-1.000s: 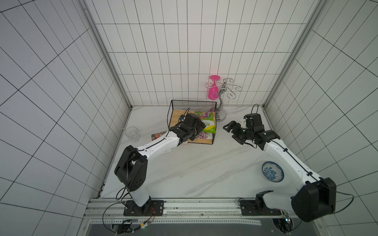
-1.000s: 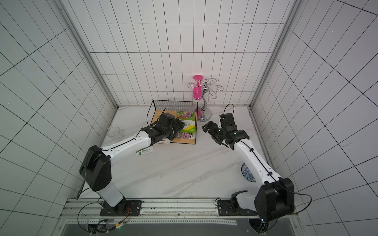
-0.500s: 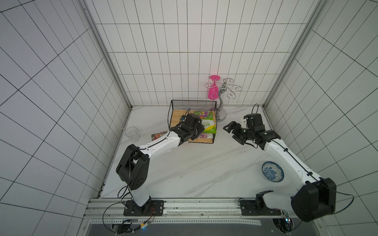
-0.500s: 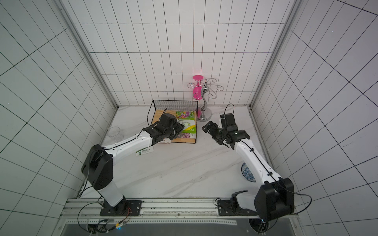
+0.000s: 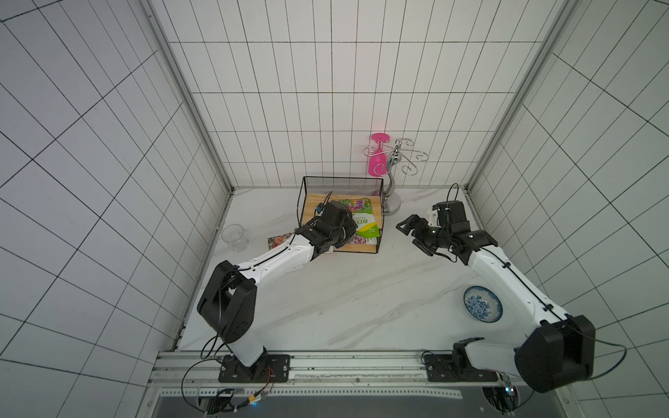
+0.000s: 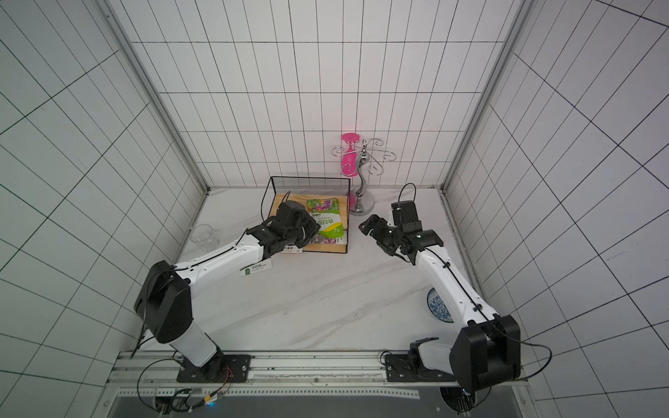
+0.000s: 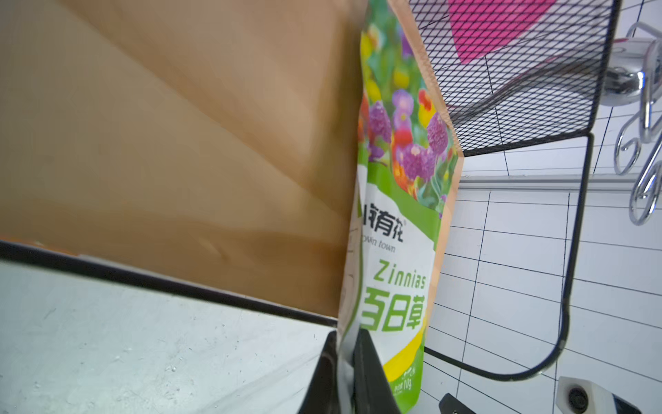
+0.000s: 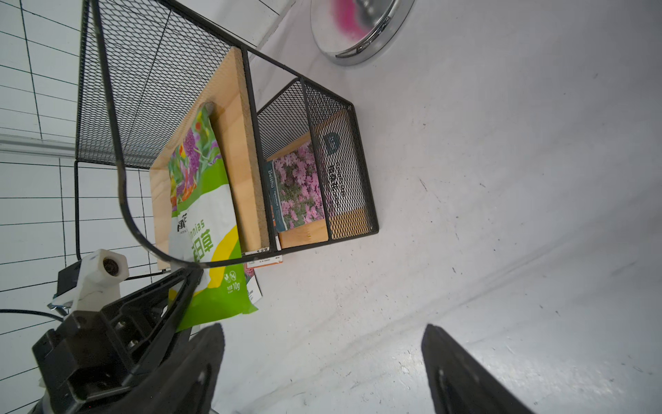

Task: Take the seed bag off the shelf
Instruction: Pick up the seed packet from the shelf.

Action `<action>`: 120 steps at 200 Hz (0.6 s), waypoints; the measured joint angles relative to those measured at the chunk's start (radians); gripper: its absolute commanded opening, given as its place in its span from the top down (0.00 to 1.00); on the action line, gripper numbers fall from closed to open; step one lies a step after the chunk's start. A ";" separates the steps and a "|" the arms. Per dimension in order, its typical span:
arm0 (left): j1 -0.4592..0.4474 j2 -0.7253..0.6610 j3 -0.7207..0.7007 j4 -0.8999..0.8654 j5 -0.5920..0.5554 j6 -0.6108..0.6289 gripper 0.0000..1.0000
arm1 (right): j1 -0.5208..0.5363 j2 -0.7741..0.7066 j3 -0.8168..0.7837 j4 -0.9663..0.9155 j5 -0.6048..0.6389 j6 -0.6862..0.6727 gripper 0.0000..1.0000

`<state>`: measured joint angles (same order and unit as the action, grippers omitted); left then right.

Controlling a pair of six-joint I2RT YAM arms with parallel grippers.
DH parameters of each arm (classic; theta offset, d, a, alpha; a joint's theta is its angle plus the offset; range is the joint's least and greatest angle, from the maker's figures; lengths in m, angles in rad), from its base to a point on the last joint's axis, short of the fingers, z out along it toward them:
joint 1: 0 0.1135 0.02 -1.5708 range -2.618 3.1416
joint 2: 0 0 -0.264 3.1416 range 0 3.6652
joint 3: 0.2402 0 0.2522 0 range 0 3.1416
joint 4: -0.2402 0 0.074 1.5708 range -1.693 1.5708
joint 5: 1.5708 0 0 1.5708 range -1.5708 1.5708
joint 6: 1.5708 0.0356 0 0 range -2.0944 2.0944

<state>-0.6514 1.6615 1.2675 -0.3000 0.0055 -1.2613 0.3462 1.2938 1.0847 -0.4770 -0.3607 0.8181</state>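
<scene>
I should draw the bag (image 5: 365, 221) back off the board with my left gripper and down onto the tabletop in front of the shelf to release it, as that spot is empty.
The seed bag (image 5: 365, 221) (image 6: 327, 221), green and white with a flower print, lies on the top wooden board of the black wire shelf (image 5: 340, 180) (image 6: 307, 180). Its front end hangs past the board's front edge. My left gripper (image 5: 354, 232) (image 6: 314, 228) is at that front edge, shut on the bag's left side edge. In the left wrist view the two black fingers pinch the bag (image 7: 397, 222) with my left gripper (image 7: 345, 337) closed tight. To the right of the shelf, my right gripper (image 5: 411, 235) (image 6: 371, 235) (image 8: 322, 329) hovers open and empty over the table.
A pink-flowered packet (image 8: 297, 186) stands on the shelf's lower tier, and another packet (image 5: 278, 240) lies on the table left of the shelf. A silver curly stand (image 5: 392, 181) holding a pink glass (image 5: 376, 159) is behind-right. Clear cup (image 5: 234, 237) at left, blue-patterned bowl (image 5: 482, 303) at right.
My left gripper has closed from open onto the seed bag's left side edge at the shelf's front. The right arm has not moved.
</scene>
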 measured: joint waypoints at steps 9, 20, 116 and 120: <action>0.000 -0.002 0.000 -0.002 0.000 0.005 1.00 | 0.000 0.000 0.000 0.000 0.000 0.000 0.09; 0.000 -0.005 0.000 -0.005 0.000 0.006 1.00 | 0.000 0.000 0.000 0.000 0.000 -0.001 0.09; 0.008 -0.224 -0.131 -0.081 0.117 0.135 1.00 | -0.020 -0.031 0.000 -0.031 0.008 -0.046 0.09; 0.010 -0.228 -0.131 -0.088 0.129 0.146 1.00 | -0.020 -0.032 0.000 -0.032 0.009 -0.048 0.09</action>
<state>-0.6411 1.4338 1.1366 -0.3882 0.1345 -1.1156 0.3260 1.2617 1.0843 -0.5087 -0.3515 0.7700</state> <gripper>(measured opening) 0.047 0.908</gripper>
